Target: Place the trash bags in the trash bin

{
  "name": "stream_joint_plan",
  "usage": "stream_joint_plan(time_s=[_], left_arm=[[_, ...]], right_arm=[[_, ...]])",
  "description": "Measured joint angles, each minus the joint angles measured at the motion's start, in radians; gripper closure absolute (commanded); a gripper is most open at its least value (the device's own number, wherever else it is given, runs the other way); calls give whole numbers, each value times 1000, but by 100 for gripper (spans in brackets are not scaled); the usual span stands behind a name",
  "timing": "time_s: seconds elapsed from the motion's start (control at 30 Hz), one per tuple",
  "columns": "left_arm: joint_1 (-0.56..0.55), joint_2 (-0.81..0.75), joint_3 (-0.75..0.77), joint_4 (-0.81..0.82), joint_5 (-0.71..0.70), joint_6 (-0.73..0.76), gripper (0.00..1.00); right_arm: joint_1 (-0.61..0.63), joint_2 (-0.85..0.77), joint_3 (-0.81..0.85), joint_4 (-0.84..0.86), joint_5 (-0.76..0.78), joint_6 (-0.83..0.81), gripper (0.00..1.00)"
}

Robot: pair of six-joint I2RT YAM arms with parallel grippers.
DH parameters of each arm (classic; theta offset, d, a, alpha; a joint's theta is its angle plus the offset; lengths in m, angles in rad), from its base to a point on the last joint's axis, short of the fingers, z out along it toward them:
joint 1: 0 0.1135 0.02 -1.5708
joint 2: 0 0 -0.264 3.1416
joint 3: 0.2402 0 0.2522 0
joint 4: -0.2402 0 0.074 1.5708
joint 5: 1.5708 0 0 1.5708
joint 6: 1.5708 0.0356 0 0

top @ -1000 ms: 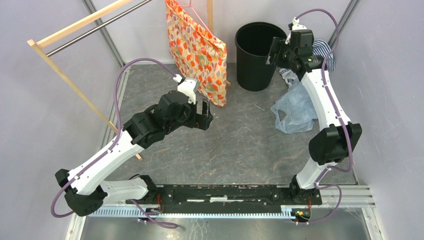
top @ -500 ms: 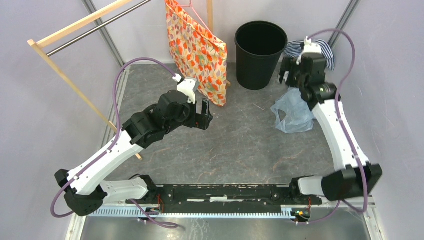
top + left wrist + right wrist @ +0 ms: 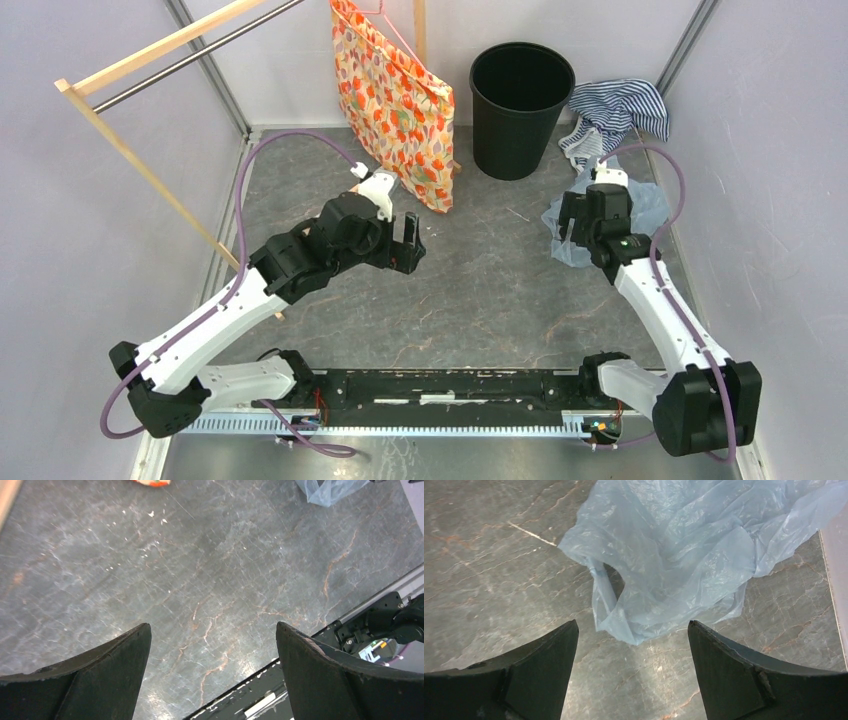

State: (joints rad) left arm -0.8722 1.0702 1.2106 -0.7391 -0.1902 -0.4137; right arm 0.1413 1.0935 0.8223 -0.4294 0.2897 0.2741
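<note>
My right gripper should move down onto the fold beside the trash bag's gap and close, because that fold is below it, lined up between its open fingers.
The pale-blue translucent trash bag lies crumpled on the grey floor at the right, partly hidden under my right gripper. In the right wrist view the bag lies just ahead of the open, empty right gripper, its near edge between the fingertips and not touching them. The round black trash bin stands upright at the back, beyond the bag. My left gripper hovers open and empty over the bare floor mid-left. A corner of the bag shows at the top of the left wrist view.
An orange floral fabric bag hangs left of the bin. A blue-white striped cloth lies right of the bin, behind the trash bag. A wooden rack slants along the left. The black base rail runs along the near edge.
My right gripper has moved from beside the bin's rim back toward me and down over the trash bag, uncovering the striped cloth. The left arm has barely shifted.
</note>
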Motion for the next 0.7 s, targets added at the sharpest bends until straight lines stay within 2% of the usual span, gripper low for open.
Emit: stream_joint_plan(time_s=[0.2, 0.3, 0.37, 0.4, 0.57, 0.63, 0.7], left_arm=[[0, -19, -77, 19, 37, -31, 0], [0, -39, -108, 27, 47, -32, 0], [0, -50, -121, 34, 54, -32, 0], [0, -56, -129, 36, 62, -35, 0], [0, -77, -166, 48, 70, -68, 0], [0, -80, -185, 60, 70, -80, 0], [0, -80, -200, 66, 68, -84, 0]], right_arm=[[0, 109, -50, 126, 57, -11, 18], [0, 177, -68, 190, 71, -14, 26], [0, 216, -76, 222, 74, -15, 34], [0, 235, -79, 239, 74, -15, 41], [10, 299, -80, 278, 42, -7, 84], [27, 303, -80, 278, 24, 4, 94], [61, 302, -80, 278, -8, 19, 100]])
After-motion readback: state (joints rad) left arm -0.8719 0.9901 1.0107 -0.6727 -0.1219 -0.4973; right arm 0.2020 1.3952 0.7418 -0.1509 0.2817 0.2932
